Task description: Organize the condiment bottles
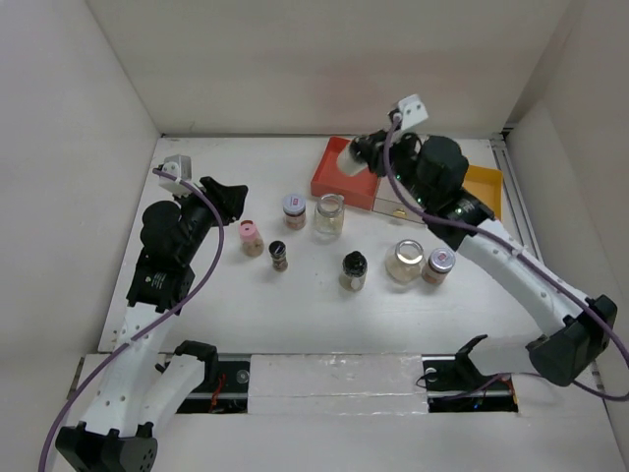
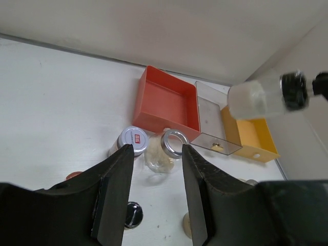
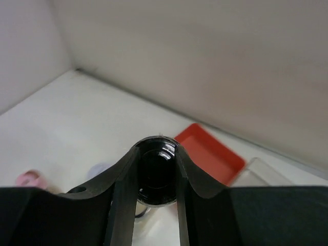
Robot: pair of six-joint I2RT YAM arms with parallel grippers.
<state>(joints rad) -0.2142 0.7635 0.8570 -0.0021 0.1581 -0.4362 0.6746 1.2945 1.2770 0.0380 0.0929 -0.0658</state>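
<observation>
The black-capped bottle hangs sideways, so I will tilt my right gripper to turn it upright, lower it into the clear tray beside the red one and then let it go.
My right gripper (image 1: 366, 150) is shut on a black-capped bottle (image 1: 347, 159) and holds it sideways in the air above the red tray (image 1: 334, 182). In the right wrist view the fingers (image 3: 128, 174) clamp its black cap (image 3: 158, 166). The left wrist view shows it lifted (image 2: 259, 97). My left gripper (image 1: 232, 196) is open and empty, just behind the pink-capped bottle (image 1: 252, 237). On the table stand a short silver-lidded jar (image 1: 294, 209), a clear glass jar (image 1: 329, 216), two black-capped bottles (image 1: 278, 256) (image 1: 354, 270), a wide glass jar (image 1: 404, 261) and another short lidded jar (image 1: 438, 265).
A clear tray (image 1: 393, 205) and a yellow tray (image 1: 485, 187) stand right of the red tray along the back wall. White walls close in the table at the back and both sides. A white strip runs along the near edge (image 1: 324, 379).
</observation>
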